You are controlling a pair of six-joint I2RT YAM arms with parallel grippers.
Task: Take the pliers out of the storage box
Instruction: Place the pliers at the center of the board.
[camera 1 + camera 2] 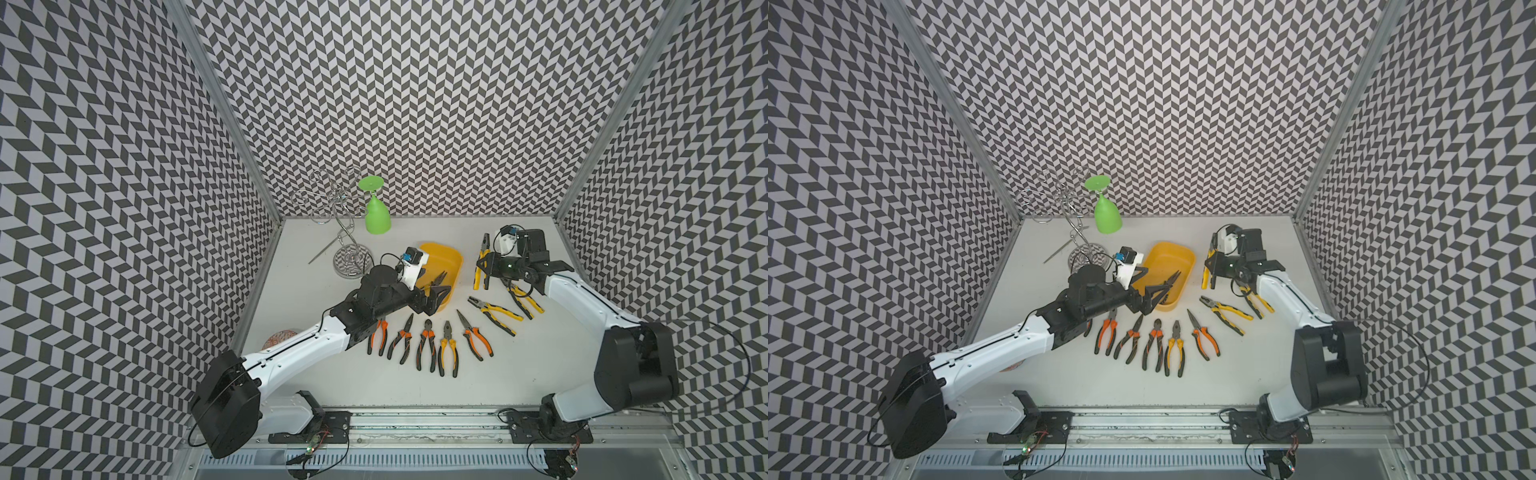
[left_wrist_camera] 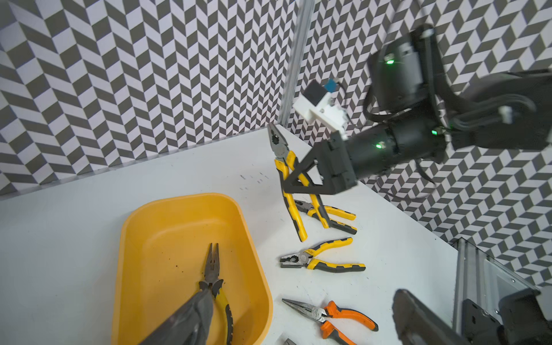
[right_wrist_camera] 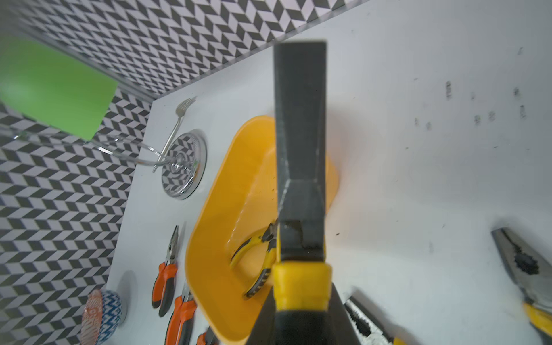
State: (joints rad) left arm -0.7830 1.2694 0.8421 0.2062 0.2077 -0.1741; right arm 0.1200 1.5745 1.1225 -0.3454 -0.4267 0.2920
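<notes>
My right gripper lowers the yellow-handled pliers onto the bare tabletop beside the storage box next and releases them. That part is clear of other pliers.
The yellow storage box (image 1: 451,255) (image 1: 1179,251) (image 2: 179,215) (image 3: 209,239) stands mid-table. One yellow-and-black needle-nosed pliers (image 2: 212,265) (image 1: 439,279) (image 3: 254,242) lies inside it. My left gripper (image 1: 434,286) (image 1: 1154,282) (image 2: 303,294) hangs open over the box's near end, and one of its fingers (image 2: 185,319) covers a handle of that pliers. To the right of the box my right gripper (image 1: 484,266) (image 1: 1210,266) (image 3: 298,283) is shut on a yellow-handled pliers (image 2: 286,167), held above the table with its head up. Several more pliers (image 1: 426,349) (image 1: 1154,345) lie in a row on the table.
At the back left a wire glass rack (image 1: 353,259) carries an upturned green glass (image 1: 377,214), with a fork (image 1: 328,249) beside it. A round patterned dish (image 1: 278,338) sits behind my left arm. Two yellow-handled pliers (image 1: 496,313) lie under my right forearm. Patterned walls close three sides.
</notes>
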